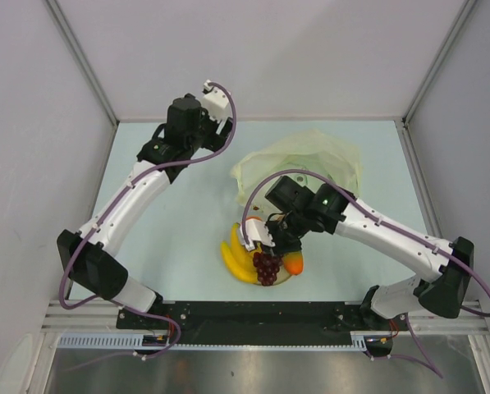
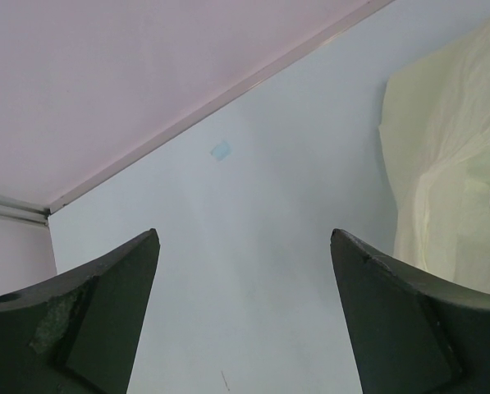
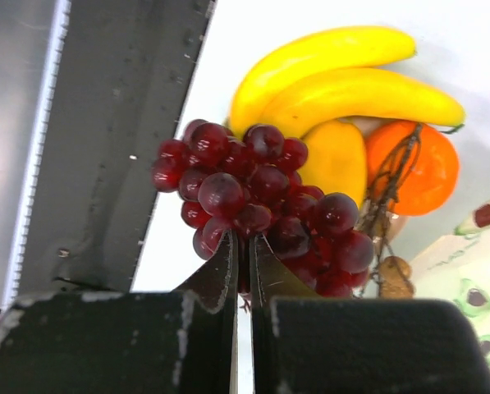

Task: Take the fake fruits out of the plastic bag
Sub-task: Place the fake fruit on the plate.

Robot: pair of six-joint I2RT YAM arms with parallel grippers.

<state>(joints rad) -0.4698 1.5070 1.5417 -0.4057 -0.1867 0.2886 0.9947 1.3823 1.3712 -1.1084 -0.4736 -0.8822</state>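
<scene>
I will next move the grapes (image 3: 261,193) with my right gripper away from the black bar, over the yellow lumpy fruit (image 3: 336,156), which lies outward beside the bananas, and let them go.
The fake fruits lie in a cluster at the near middle of the table, outside the plastic bag (image 1: 310,152): yellow bananas (image 1: 236,258) (image 3: 343,74), dark purple grapes (image 1: 267,267) (image 3: 261,193), an orange (image 3: 417,164), a yellow lumpy fruit (image 3: 335,156) and brown stemmed bits (image 3: 392,275). My right gripper (image 1: 264,249) (image 3: 246,238) stands over the grapes, jaws shut on a thin part of the bunch. The pale yellow-green bag lies crumpled behind it. My left gripper (image 1: 220,123) (image 2: 245,234) hangs open over bare table, the bag (image 2: 441,164) to its right.
A round cream plate (image 1: 309,177) lies under the fruits. The back wall's foot (image 2: 228,90) runs close behind the left gripper. A black rail (image 3: 121,139) edges the table just beside the grapes.
</scene>
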